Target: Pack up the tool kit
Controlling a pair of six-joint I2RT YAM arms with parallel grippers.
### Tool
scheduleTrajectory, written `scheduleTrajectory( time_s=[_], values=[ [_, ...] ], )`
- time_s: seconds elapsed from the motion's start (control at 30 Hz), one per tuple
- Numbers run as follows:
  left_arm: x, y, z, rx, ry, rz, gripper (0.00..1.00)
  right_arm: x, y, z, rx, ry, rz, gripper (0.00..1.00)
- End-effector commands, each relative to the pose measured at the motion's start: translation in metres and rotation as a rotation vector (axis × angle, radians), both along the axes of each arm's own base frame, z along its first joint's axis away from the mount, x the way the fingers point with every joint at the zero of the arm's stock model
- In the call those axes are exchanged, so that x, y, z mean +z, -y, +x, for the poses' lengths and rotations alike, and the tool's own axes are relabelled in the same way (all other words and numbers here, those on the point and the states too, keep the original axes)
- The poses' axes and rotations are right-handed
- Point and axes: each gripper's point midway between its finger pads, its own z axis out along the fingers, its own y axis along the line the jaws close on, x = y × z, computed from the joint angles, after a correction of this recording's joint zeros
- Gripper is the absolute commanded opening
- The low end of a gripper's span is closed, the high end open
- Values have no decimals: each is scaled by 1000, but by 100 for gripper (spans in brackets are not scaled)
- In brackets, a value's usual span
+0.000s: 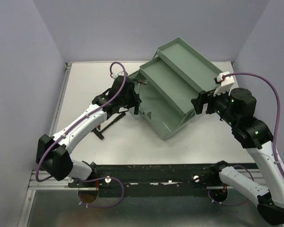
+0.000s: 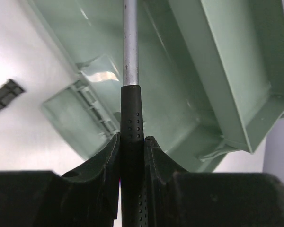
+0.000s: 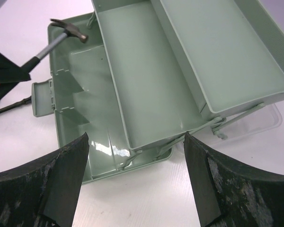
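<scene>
Next I will move my left gripper to the right in the top view and down into the toolbox's bottom section (image 2: 180, 94) to release, as the hammer's grip still hangs outside it.
The green toolbox (image 1: 173, 101) stands open in the middle of the table, its two trays swung out to the back right. My left gripper (image 1: 134, 98) is shut on the black handle (image 2: 131, 118) of a hammer. Its silver shaft (image 2: 130, 42) reaches out over the box's bottom compartment (image 2: 180, 94). In the right wrist view the hammer head (image 3: 70, 29) hangs over the box's far left corner. My right gripper (image 1: 201, 101) is open and empty just off the box's right end, hanging well above the table (image 3: 80, 146).
A long black tool (image 1: 112, 123) with a red-handled piece (image 1: 100, 127) lies on the table left of the box, under my left arm. A clear plastic piece (image 3: 274, 118) shows beneath the top tray. The side walls stand close on both sides.
</scene>
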Motion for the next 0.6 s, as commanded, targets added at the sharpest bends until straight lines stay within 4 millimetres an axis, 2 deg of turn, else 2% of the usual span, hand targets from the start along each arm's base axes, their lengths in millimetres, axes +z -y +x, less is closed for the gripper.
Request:
scheduleTrajectory(
  time_s=[0.0,0.27,0.47,0.57],
  values=[
    [37,44,18,-39,58,-132,0,-1,3,-5,-8,5,11,89],
    [8,60,26,23,2,-106,0,1,9,-8,-26,27,5,89],
    [-4,81,29,24,-1,-77,0,-1,9,-10,-23,28,6,89],
    [-9,89,39,58,13,-39,0,-1,9,-10,-22,31,8,89]
  ],
)
